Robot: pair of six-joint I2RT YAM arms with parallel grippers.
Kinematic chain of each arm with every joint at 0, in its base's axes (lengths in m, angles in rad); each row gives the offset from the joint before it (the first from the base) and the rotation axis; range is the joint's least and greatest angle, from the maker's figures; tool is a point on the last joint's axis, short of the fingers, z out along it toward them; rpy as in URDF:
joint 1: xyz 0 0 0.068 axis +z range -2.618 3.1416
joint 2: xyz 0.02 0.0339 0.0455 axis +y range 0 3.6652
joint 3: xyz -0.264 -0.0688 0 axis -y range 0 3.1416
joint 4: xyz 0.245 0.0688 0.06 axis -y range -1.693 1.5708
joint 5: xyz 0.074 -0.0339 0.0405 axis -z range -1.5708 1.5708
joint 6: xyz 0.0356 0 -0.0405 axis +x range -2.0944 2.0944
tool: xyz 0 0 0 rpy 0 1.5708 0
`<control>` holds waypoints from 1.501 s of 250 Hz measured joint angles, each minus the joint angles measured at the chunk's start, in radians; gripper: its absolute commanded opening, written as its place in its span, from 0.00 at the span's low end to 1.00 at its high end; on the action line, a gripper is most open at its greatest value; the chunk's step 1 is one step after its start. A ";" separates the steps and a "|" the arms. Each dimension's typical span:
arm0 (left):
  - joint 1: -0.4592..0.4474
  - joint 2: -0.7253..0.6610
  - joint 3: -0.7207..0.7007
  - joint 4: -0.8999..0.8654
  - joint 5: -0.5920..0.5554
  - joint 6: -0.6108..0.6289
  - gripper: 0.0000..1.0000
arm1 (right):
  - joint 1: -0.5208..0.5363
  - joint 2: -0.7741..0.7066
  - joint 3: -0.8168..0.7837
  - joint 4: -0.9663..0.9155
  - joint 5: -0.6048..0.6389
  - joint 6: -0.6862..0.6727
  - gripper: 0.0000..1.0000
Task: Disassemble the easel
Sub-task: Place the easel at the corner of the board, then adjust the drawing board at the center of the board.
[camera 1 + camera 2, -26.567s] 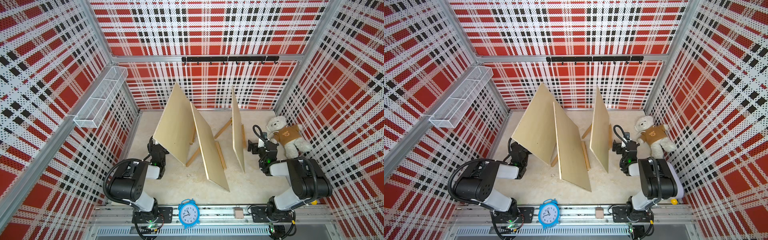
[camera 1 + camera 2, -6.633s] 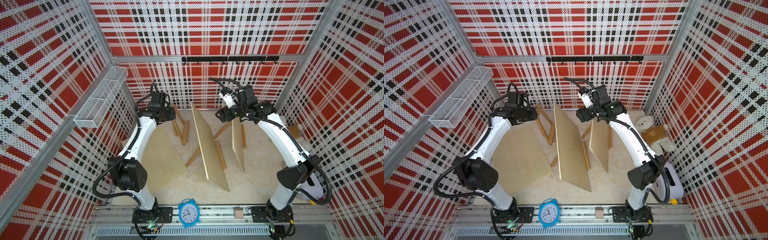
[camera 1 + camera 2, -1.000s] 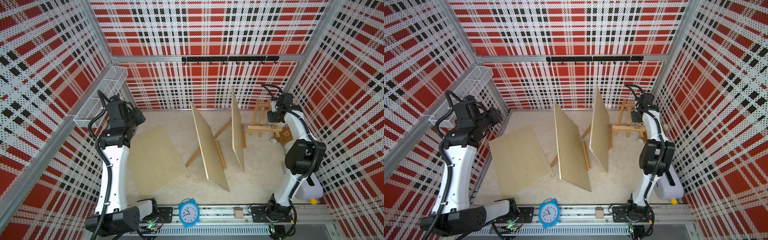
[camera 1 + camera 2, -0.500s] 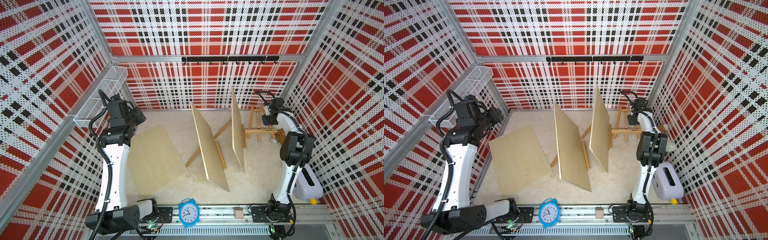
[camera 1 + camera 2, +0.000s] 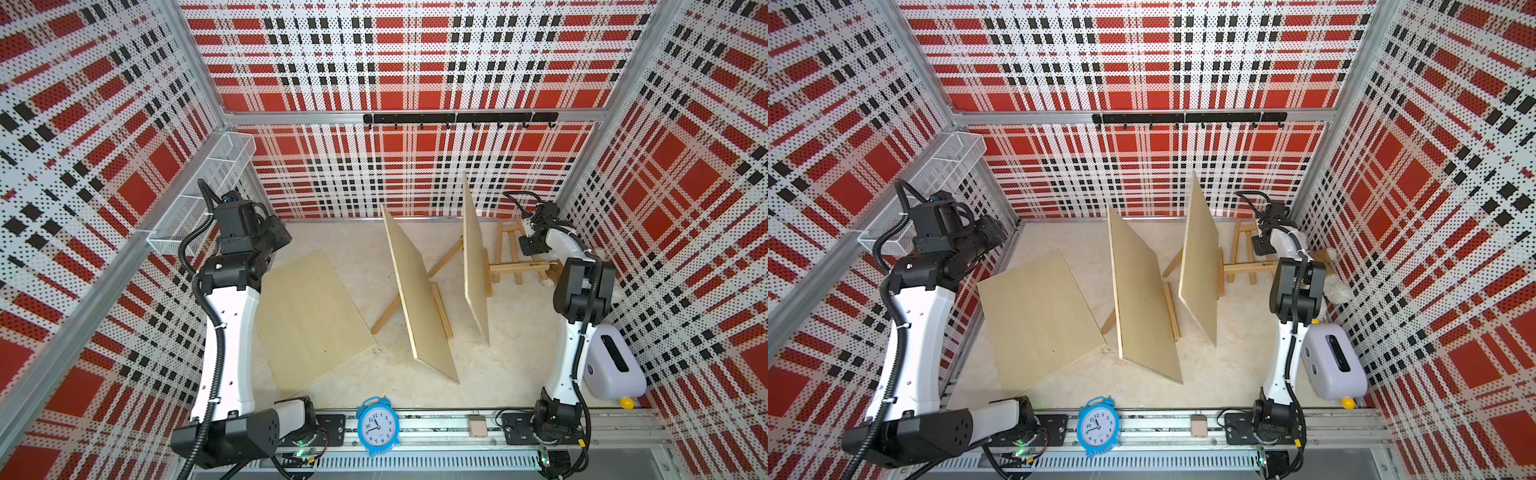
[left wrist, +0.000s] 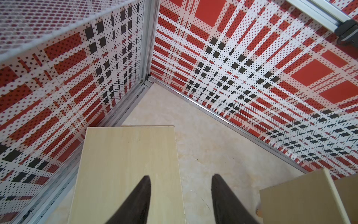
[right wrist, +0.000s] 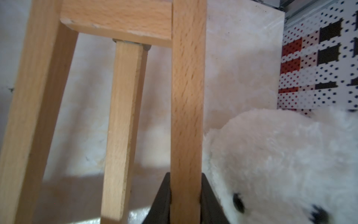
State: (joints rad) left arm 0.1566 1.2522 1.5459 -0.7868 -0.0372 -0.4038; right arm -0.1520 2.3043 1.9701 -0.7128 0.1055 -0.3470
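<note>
The bare easel's side bar goes down toward the floor in my right gripper next for release beside the teddy bear [image 7: 280, 164], since the floor lies below the gripper.
A bare wooden easel [image 5: 514, 268] sits at the back right of the floor, seen in both top views. My right gripper [image 7: 185, 194] is shut on one of its side bars [image 7: 187, 97], close to a white teddy bear [image 7: 280, 164]. Two more easels stand mid-floor, each carrying an upright board [image 5: 419, 299] [image 5: 473, 257]. A third board [image 5: 307, 320] lies flat at the left. My left gripper [image 6: 180, 186] hangs open and empty above that flat board's [image 6: 127, 166] edge, raised near the left wall [image 5: 280, 235].
A blue alarm clock [image 5: 376, 424] stands at the front edge. A lilac toaster [image 5: 615, 365] and a small yellow ball [image 5: 626, 402] sit at the front right. A wire basket [image 5: 203, 199] hangs on the left wall and a black hook rail [image 5: 457, 118] on the back wall.
My right gripper has carried the bare easel to the back right of the floor. The left arm has risen.
</note>
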 measured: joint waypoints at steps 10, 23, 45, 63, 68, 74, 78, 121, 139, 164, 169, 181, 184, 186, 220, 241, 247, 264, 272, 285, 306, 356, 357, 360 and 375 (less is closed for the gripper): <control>0.000 0.002 0.000 -0.006 -0.003 0.000 0.54 | 0.000 0.006 0.003 0.000 -0.003 0.000 0.05; 0.000 0.006 -0.001 -0.012 -0.011 0.000 0.54 | -0.002 0.013 0.006 -0.001 -0.006 0.000 0.08; 0.000 0.009 -0.012 -0.015 -0.027 0.000 0.53 | -0.001 0.023 0.014 0.000 -0.009 0.000 0.15; 0.000 0.011 -0.035 -0.017 -0.041 -0.003 0.50 | -0.001 0.030 0.018 -0.002 -0.012 0.000 0.18; 0.000 0.012 -0.043 -0.018 -0.045 -0.003 0.50 | -0.001 0.033 0.020 -0.002 -0.013 0.000 0.19; 0.002 0.014 -0.054 -0.020 -0.048 -0.006 0.48 | -0.001 0.038 0.024 -0.002 -0.014 0.000 0.19; 0.003 0.015 -0.061 -0.022 -0.051 -0.008 0.48 | -0.001 0.040 0.027 -0.002 -0.015 0.000 0.20; 0.029 0.035 -0.132 -0.047 -0.065 -0.019 0.46 | -0.001 0.073 0.045 -0.001 -0.019 0.004 0.40; 0.037 0.043 -0.149 -0.059 -0.070 -0.020 0.46 | -0.001 0.081 0.050 0.002 -0.019 0.006 0.44; 0.040 0.046 -0.169 -0.062 -0.076 -0.021 0.46 | -0.001 0.088 0.060 0.002 -0.018 0.009 0.49; 0.040 0.046 -0.172 -0.062 -0.076 -0.021 0.46 | -0.001 0.089 0.063 0.003 -0.018 0.006 0.49; 0.042 0.046 -0.180 -0.063 -0.077 -0.022 0.45 | -0.001 0.092 0.068 0.007 -0.018 0.013 0.50; 0.043 0.046 -0.183 -0.062 -0.077 -0.023 0.45 | -0.001 0.092 0.069 0.006 -0.018 0.014 0.50; 0.043 0.046 -0.185 -0.062 -0.077 -0.023 0.45 | -0.001 0.092 0.070 0.006 -0.018 0.014 0.51; 0.067 0.048 -0.222 -0.063 -0.077 -0.031 0.43 | -0.001 0.092 0.086 0.008 -0.031 0.031 0.54; 0.083 0.054 -0.250 -0.062 -0.076 -0.037 0.43 | -0.001 0.091 0.091 0.010 -0.047 0.049 0.55; 0.087 0.056 -0.259 -0.062 -0.076 -0.038 0.42 | -0.001 0.090 0.091 0.010 -0.054 0.053 0.55; 0.105 0.066 -0.288 -0.062 -0.075 -0.046 0.40 | -0.001 0.077 0.089 0.010 -0.073 0.075 0.55; 0.117 0.071 -0.300 -0.062 -0.072 -0.050 0.37 | -0.001 0.066 0.082 0.012 -0.082 0.087 0.55; 0.149 0.080 -0.325 -0.060 -0.062 -0.058 0.33 | -0.001 0.026 0.060 0.015 -0.101 0.112 0.56; 0.217 0.095 -0.361 -0.063 -0.047 -0.070 0.29 | -0.001 -0.072 0.000 0.029 -0.138 0.158 0.58; 0.323 0.177 -0.362 -0.121 -0.058 -0.070 0.31 | 0.000 -0.385 -0.146 0.106 -0.269 0.264 0.65; 0.323 0.179 -0.361 -0.122 -0.059 -0.069 0.31 | 0.000 -0.394 -0.149 0.109 -0.275 0.267 0.65; 0.326 0.187 -0.358 -0.127 -0.062 -0.069 0.31 | 0.000 -0.407 -0.153 0.114 -0.282 0.274 0.65; 0.332 0.235 -0.329 -0.150 -0.078 -0.065 0.33 | 0.002 -0.463 -0.169 0.134 -0.327 0.294 0.65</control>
State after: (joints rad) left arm 0.4881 1.4868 1.2167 -0.9363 -0.1150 -0.4690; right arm -0.1497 1.8412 1.8011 -0.5785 -0.2211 -0.0525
